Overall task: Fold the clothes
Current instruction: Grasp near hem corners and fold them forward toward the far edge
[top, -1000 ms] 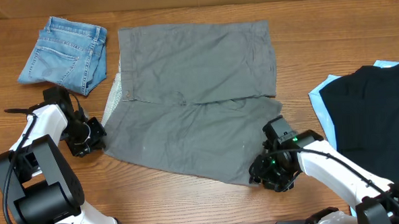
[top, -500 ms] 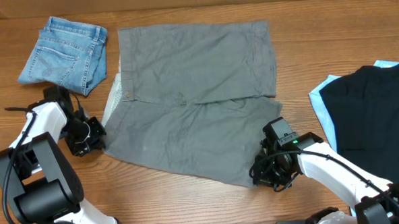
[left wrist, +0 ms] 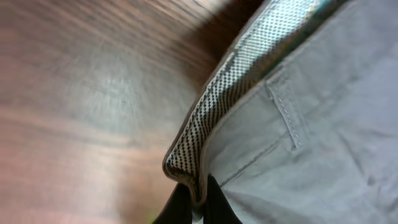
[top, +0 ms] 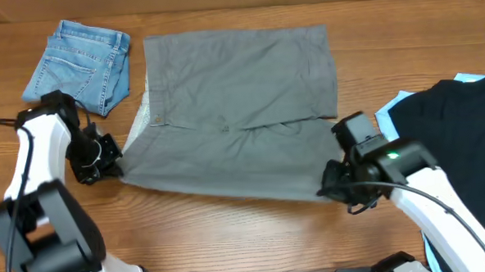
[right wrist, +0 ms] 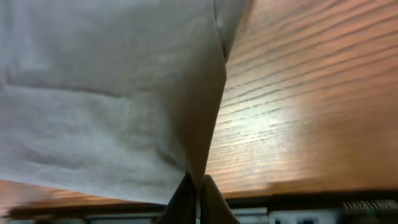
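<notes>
The far leg's corner (top: pixel 320 41) lies flat and uncovered outward of my right gripper, which needs to rise, carry the leg hem outward and release it over that corner.
The grey shorts (top: pixel 233 112) lie spread in the middle of the table, the near leg raised off the wood. My left gripper (top: pixel 106 158) is shut on the waistband corner at the shorts' left edge; the left wrist view shows the checked pale lining (left wrist: pixel 205 134) pinched between the black fingers (left wrist: pixel 196 199). My right gripper (top: pixel 337 188) is shut on the near leg's hem corner, and the right wrist view shows the grey cloth (right wrist: pixel 112 93) hanging from the fingers (right wrist: pixel 198 196). Folded blue denim (top: pixel 79 65) lies at the far left. A black garment (top: pixel 464 134) lies at the right.
A pale blue cloth (top: pixel 393 121) peeks out from under the black garment at the right. Bare wooden table (top: pixel 230 235) runs along the front edge. The wall edge runs along the back of the table.
Both grippers have lifted and moved away from the front edge, carrying the near leg's edge up; the near edge of the shorts is now pulled straight between them. The right gripper has also shifted right.
</notes>
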`<state>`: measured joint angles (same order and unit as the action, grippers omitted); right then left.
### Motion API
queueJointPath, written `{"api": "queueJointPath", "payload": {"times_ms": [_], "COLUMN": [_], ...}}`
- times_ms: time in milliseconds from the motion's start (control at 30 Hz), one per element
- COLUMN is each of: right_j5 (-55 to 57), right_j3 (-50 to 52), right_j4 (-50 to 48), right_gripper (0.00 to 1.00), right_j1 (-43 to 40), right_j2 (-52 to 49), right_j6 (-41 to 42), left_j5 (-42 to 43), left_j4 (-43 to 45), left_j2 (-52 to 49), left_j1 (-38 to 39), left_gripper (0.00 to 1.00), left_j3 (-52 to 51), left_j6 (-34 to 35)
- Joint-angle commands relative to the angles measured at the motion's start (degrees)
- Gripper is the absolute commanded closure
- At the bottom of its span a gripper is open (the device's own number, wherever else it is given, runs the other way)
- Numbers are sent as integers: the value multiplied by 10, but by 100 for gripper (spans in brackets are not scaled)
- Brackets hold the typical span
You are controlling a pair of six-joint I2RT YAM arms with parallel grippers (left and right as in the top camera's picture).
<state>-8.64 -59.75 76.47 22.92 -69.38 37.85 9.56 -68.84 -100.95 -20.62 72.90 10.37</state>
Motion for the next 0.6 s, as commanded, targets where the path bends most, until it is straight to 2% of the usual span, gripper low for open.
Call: {"api": "queueJointPath", "payload": {"times_ms": [0,267,400,567], "right_j5": [52,71,105,220], "right_j3": [-77,-219,-233,-232], "right_j4": [35,95,52,-24], "right_gripper": [96,96,96,96], "right_j1": [-2,-2,-2,-2], "right_j2": [35,78,79,36], "right_j6": [32,72,89,89], "left_j5": [-12,-30,-40,-37], "left_j4": [-18,-59,-47,-1], "left_j2": [90,280,341,338], "left_j1": [0,0,0,14], "left_gripper": [96,96,96,96], "left_j3": [19,20,19,12], "left_j6": [-4,16,21,21]}}
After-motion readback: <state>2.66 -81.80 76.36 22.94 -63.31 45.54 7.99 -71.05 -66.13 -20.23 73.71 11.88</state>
